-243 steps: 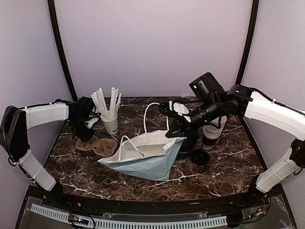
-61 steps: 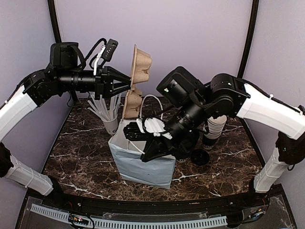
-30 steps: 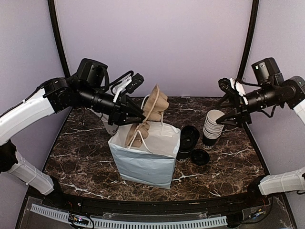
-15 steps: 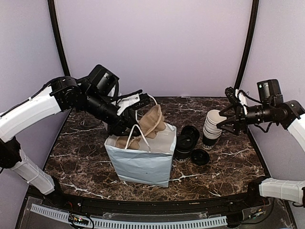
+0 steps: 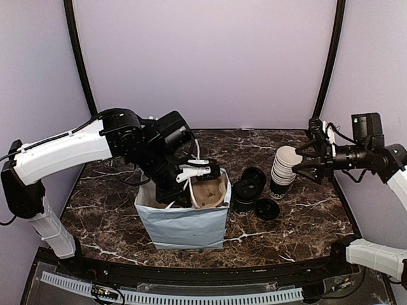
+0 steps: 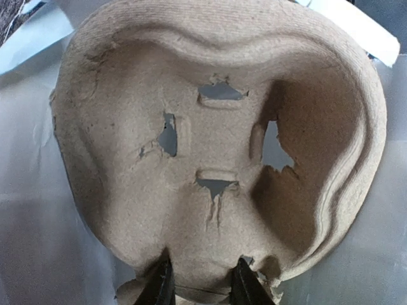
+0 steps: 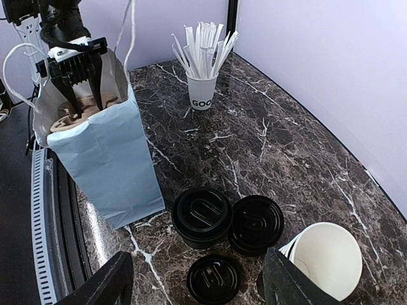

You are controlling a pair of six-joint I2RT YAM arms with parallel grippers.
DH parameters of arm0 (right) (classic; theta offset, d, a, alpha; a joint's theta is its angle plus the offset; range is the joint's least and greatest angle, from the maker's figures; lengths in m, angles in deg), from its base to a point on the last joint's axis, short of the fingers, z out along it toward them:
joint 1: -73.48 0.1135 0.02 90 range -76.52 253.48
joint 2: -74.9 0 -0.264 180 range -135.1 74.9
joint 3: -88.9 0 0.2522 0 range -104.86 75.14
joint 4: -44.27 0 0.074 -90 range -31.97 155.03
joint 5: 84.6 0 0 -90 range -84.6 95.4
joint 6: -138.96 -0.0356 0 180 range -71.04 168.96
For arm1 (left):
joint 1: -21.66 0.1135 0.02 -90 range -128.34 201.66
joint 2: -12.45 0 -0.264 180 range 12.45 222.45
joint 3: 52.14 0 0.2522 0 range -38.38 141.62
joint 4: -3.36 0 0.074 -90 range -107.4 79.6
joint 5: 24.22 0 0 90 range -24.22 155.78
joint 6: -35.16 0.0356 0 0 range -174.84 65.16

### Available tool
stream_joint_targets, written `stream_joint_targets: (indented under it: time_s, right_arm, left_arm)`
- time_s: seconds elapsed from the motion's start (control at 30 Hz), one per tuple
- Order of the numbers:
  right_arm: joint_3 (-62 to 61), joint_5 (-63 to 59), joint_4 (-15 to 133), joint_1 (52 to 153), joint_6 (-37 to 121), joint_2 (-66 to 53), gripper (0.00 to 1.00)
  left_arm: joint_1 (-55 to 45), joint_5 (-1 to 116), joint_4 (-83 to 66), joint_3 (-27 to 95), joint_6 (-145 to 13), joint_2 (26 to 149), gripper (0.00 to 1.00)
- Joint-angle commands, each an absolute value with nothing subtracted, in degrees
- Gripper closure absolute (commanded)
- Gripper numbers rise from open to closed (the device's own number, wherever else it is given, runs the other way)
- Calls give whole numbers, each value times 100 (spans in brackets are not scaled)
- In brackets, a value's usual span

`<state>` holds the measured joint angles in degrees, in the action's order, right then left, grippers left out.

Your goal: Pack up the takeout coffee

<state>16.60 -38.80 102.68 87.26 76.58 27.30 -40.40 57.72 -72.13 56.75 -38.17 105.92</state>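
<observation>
Next, my left gripper will lower deeper into the pale blue paper bag and release the cardboard carrier's edge, since the carrier still hangs near the bag's opening.
The takeout coffee (image 5: 243,196) (image 7: 202,216) is a short dark cup with a black lid, standing on the table just right of the pale blue paper bag (image 5: 184,222) (image 7: 105,165). My left gripper (image 5: 198,180) (image 6: 202,289) reaches down into the bag's mouth, shut on the edge of a brown cardboard cup carrier (image 5: 207,192) (image 6: 216,146). The carrier sits inside the bag. My right gripper (image 5: 304,159) (image 7: 198,287) hovers open and empty at the right, above the table near the cup stack.
A stack of white-rimmed cups (image 5: 285,169) (image 7: 324,257) stands right of the coffee. A second black lidded piece (image 5: 256,176) (image 7: 255,223) and a loose black lid (image 5: 267,208) (image 7: 214,278) lie beside it. A white cup of straws (image 7: 202,89) stands at the far left.
My left arm has lowered the cardboard carrier from above the bag down into it. The right gripper has drawn back a little to the right and opened.
</observation>
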Motion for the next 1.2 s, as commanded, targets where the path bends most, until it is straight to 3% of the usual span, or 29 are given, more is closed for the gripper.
stream_joint_targets:
  time_s: [0.0, 1.17]
  right_arm:
    - [1774, -4116, 10005, 8643, 7551, 2857, 28]
    - [2156, -4204, 9860, 8601, 7559, 3028, 25]
  left_arm:
    - [-4162, 6318, -7713, 5974, -3974, 10714, 77]
    - [-4312, 6326, -6896, 4340, -4293, 11871, 75]
